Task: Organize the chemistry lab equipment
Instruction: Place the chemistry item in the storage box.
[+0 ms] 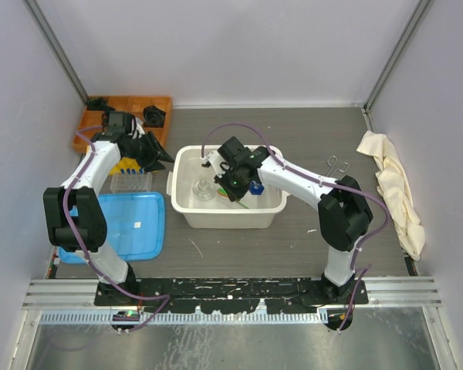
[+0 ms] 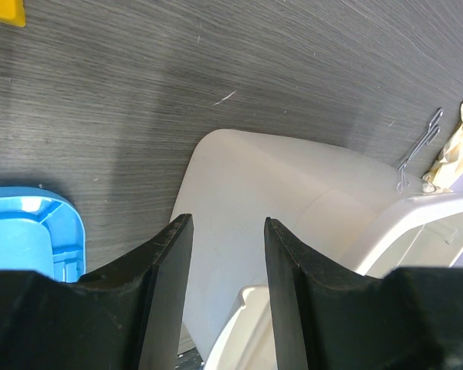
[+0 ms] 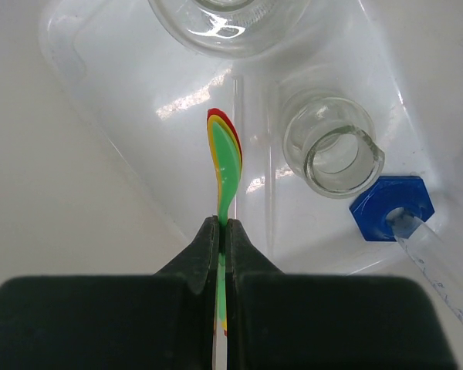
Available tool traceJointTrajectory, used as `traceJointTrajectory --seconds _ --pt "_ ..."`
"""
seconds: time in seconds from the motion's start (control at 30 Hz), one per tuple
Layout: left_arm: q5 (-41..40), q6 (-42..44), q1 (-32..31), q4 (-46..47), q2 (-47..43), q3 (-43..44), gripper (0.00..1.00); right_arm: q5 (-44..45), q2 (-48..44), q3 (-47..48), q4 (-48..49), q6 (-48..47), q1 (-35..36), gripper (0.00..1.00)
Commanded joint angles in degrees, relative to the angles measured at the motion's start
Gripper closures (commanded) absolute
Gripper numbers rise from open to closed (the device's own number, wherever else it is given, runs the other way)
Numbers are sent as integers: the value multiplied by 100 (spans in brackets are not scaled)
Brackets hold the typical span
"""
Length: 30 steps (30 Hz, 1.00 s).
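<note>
The part of the tub's bottom beside the glass tube is bare, so my right gripper should go down to it next and let go of the spoon's handle there.
My right gripper [image 3: 224, 223] is shut on the handle of a green plastic spoon [image 3: 228, 166]; yellow and red edges show behind the spoon. It hangs inside the white tub [image 1: 187, 210], over a clear glass flask [image 3: 224, 23], a small open glass vial [image 3: 336, 154] and a measuring cylinder with a blue six-sided base [image 3: 440, 270]. My left gripper [image 2: 226, 222] is open with nothing between its fingers, left of the tub by the yellow tube rack [image 1: 123, 164]. Metal forceps [image 1: 338, 163] lie on the table right of the tub.
A blue tray [image 1: 131, 223] lies front left, with a clear box [image 1: 131, 182] behind it. An orange tray of black parts [image 1: 123, 116] sits in the back left corner. A cream cloth [image 1: 393, 185] is bunched along the right wall.
</note>
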Motion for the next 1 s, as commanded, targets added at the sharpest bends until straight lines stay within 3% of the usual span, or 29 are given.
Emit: traceJointTrajectory --seconds 0.0,0.97 --pt "44 76 15 71 -139 -12 57 -14 124 258 -46 -175 26 99" --pt "113 81 14 88 -113 -22 57 -10 785 292 -31 -179 26 95"
